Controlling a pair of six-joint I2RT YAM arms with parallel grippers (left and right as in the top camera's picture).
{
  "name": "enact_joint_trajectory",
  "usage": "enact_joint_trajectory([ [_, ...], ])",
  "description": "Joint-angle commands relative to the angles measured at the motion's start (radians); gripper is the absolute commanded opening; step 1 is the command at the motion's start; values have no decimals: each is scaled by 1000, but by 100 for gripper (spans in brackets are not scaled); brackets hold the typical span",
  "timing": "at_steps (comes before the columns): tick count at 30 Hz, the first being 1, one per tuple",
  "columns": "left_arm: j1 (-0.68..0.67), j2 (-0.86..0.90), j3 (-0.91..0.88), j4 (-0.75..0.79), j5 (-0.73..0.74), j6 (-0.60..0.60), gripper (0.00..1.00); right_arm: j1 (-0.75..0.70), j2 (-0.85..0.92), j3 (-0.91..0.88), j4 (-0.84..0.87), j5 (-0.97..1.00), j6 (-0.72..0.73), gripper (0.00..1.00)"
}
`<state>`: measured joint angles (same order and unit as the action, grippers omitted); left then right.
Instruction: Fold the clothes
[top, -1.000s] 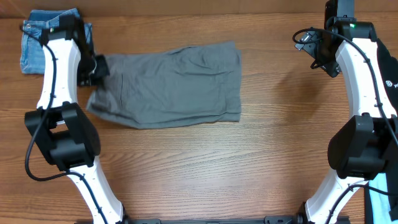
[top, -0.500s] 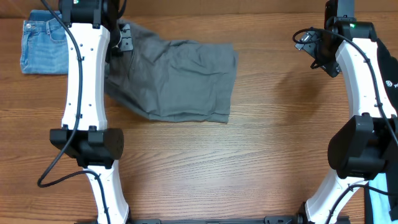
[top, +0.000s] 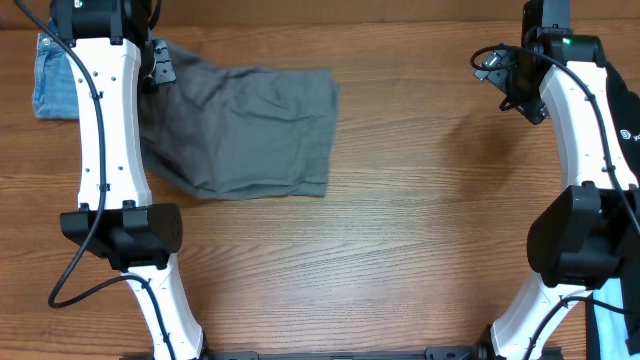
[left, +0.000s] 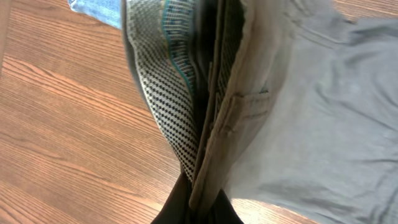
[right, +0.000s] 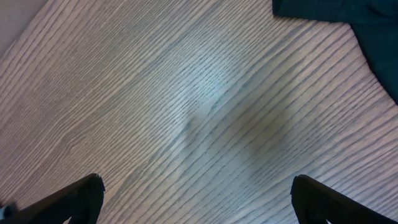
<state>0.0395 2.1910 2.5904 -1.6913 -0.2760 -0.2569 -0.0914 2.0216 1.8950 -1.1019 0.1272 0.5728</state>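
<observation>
My left gripper will next carry the waistband, which hangs lifted, to the right in the overhead view over the flat other end, and then it will open.
The grey shorts (top: 255, 130) lie at the back left of the table in the overhead view, their left end lifted. My left gripper (top: 160, 65) is shut on the shorts' waistband at that end. In the left wrist view the waistband (left: 214, 124) hangs from the jaws (left: 200, 208), with checked lining showing and grey fabric (left: 323, 118) spreading right. My right gripper (top: 495, 70) is open and empty above bare wood at the back right; its fingertips (right: 196, 199) show wide apart in the right wrist view.
Folded blue jeans (top: 55, 85) lie at the back left corner, partly behind my left arm; a strip of them shows in the left wrist view (left: 96, 9). A dark cloth (right: 348, 15) shows at the top right of the right wrist view.
My left gripper has lifted the waistband end and dragged the shorts left and toward the back. The right arm has not moved.
</observation>
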Motion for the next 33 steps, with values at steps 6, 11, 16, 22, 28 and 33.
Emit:
enact_joint_trajectory([
  [6,-68,-20,10,2,53,-13,4,-2,-16,20,1,-1,4,100],
  [11,-154,-20,10,4,86,-13,4,-2,-16,20,1,-1,4,100],
  [16,-244,-20,10,26,87,-21,4,-2,-16,20,1,0,4,100],
  [22,-324,14,8,50,93,-21,4,-2,-16,20,1,-1,4,100],
  [28,-335,77,-2,47,116,-20,4,-2,-16,20,1,0,4,100],
  [33,-334,156,-2,43,96,26,4,-2,-16,20,1,0,4,100],
])
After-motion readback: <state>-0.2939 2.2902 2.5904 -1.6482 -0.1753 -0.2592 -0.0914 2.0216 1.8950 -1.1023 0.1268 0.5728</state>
